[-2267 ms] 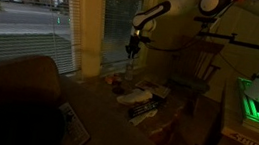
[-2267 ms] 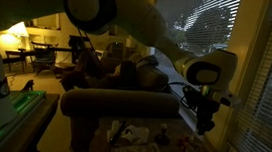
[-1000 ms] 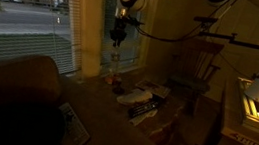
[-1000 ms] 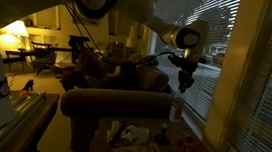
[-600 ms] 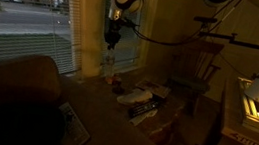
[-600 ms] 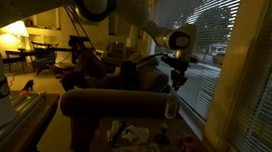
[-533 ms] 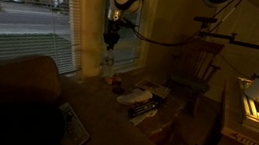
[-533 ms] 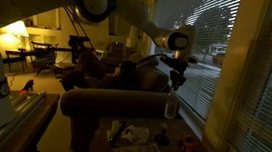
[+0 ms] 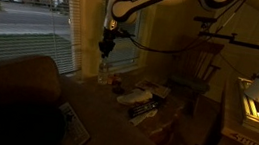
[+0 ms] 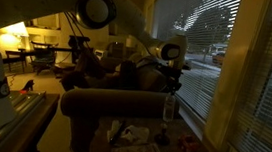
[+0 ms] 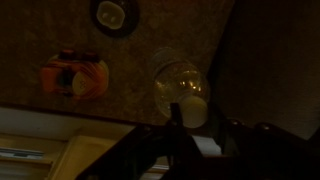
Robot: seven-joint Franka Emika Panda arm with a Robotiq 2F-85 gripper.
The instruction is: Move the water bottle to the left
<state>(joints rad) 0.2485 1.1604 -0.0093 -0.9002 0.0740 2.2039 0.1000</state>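
Observation:
My gripper lowers the upright bottle straight down onto the table next and releases the cap.
The water bottle (image 9: 103, 72) is clear with a white cap and is held upright just above the low table by the window; it also shows in an exterior view (image 10: 169, 108). My gripper (image 9: 104, 49) comes straight down onto its top and is shut on the neck and cap, as also seen in an exterior view (image 10: 171, 86). In the wrist view the bottle (image 11: 172, 78) shows from above, its cap between my fingers (image 11: 197, 118). The room is very dark.
A small orange-red object (image 11: 75, 75) and a round lid-like thing (image 11: 115, 14) lie near the bottle. Books and papers (image 9: 142, 100) clutter the table. A sofa (image 9: 15, 98), a wooden chair (image 9: 199, 77) and window blinds (image 9: 26, 19) surround it.
My gripper has carried the bottle leftward toward the window over the last seconds, then lowered it toward the table.

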